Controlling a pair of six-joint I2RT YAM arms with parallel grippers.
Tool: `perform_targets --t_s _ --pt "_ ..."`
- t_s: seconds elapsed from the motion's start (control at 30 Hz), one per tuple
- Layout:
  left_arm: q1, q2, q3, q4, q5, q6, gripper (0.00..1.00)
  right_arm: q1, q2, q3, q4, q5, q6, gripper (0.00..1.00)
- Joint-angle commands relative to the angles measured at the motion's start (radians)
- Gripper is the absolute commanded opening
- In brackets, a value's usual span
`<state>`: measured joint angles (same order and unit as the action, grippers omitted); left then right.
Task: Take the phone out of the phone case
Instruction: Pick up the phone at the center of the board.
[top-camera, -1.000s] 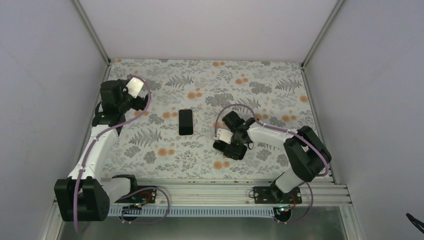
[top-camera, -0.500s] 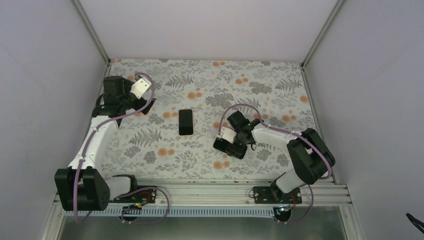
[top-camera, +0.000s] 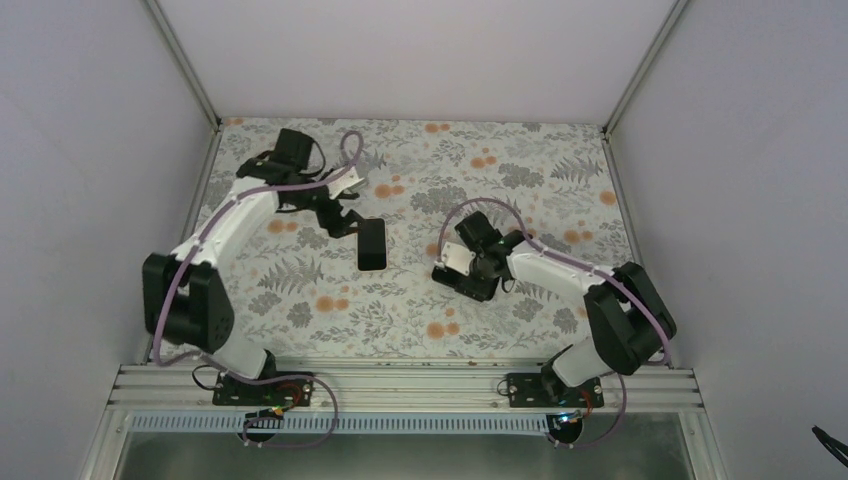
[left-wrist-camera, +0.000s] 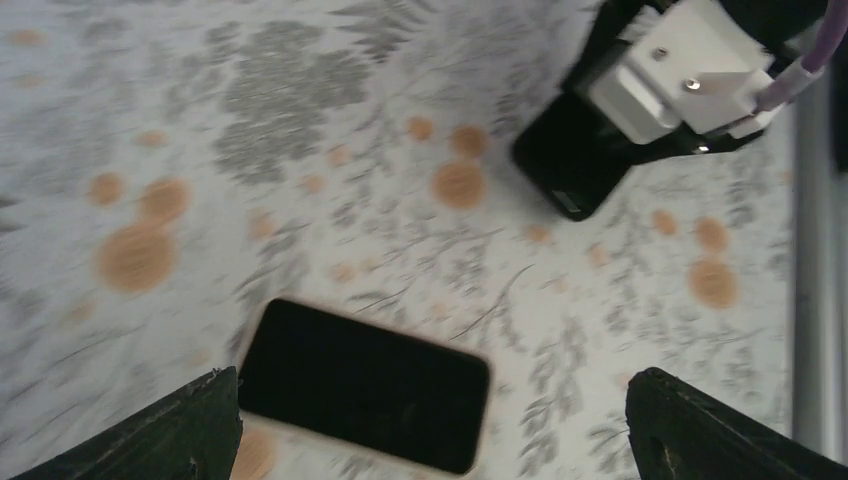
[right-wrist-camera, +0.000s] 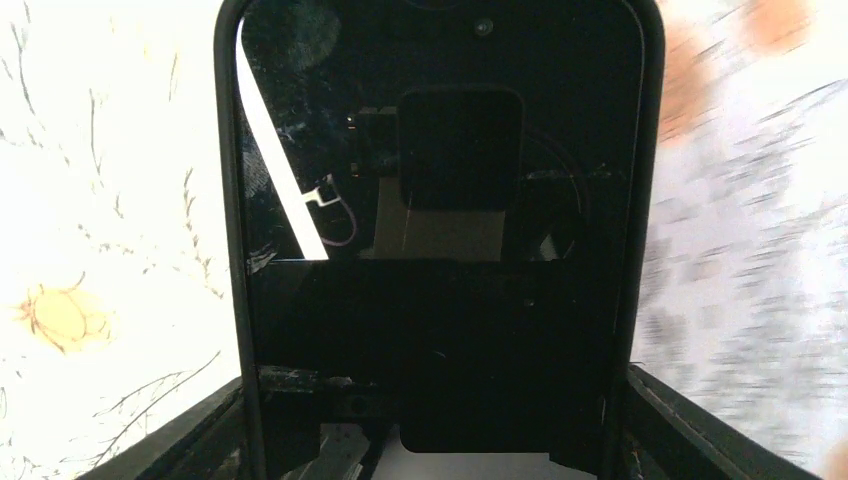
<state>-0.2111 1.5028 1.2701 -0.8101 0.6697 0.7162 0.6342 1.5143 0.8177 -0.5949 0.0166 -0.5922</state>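
Note:
I will next move my left gripper across to the phone case's loose end, to its right in the top view, as my right gripper leaves that end bare.
A black slab with a pale rim, which looks like a phone, lies flat at the table's middle; it also shows in the left wrist view. My left gripper is open up and just left of it, and its fingertips stand wide apart. My right gripper is shut on the black phone case, one finger on each long side. The case holds a glossy black face; I cannot tell whether that is a phone. The case also shows in the left wrist view.
The floral tablecloth covers the table. Grey walls stand left, right and behind. An aluminium rail with the arm bases runs along the near edge.
My left arm has swung from the far left edge in to the middle, next to the flat black slab. My right gripper with the case has shifted slightly farther from the rail.

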Motion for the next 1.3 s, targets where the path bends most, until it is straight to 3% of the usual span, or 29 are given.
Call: perform_targets --t_s 0.0,0.37,0.73,1.07,1.13,1.17,1.2,1.27 --pt "-0.059 0.136 0.135 -0.207 0.199 0.052 0.94 0.020 -0.090 0.108 0.055 0.060 -0.061 0.50" --pt "-0.113 0.460 0.418 -0.399 0.394 0.005 0.93 0.090 -0.063 0.258 0.177 0.086 -0.104 0.53" --pt "-0.139 0.545 0.491 -0.429 0.400 -0.053 0.89 0.146 0.015 0.385 0.267 0.101 -0.131 0.53" --pt "-0.140 0.549 0.536 -0.432 0.440 -0.062 0.43 0.167 0.004 0.378 0.277 0.104 -0.144 0.57" --pt "-0.140 0.561 0.558 -0.468 0.458 -0.035 0.26 0.167 -0.005 0.371 0.273 0.108 -0.143 0.68" --pt "-0.140 0.570 0.569 -0.500 0.470 -0.015 0.16 0.165 -0.013 0.364 0.267 0.107 -0.143 0.79" --pt "-0.140 0.574 0.583 -0.526 0.477 0.007 0.09 0.163 -0.022 0.358 0.263 0.105 -0.144 0.97" --pt "-0.139 0.564 0.583 -0.547 0.478 0.035 0.02 0.143 -0.050 0.349 0.231 0.066 -0.139 1.00"
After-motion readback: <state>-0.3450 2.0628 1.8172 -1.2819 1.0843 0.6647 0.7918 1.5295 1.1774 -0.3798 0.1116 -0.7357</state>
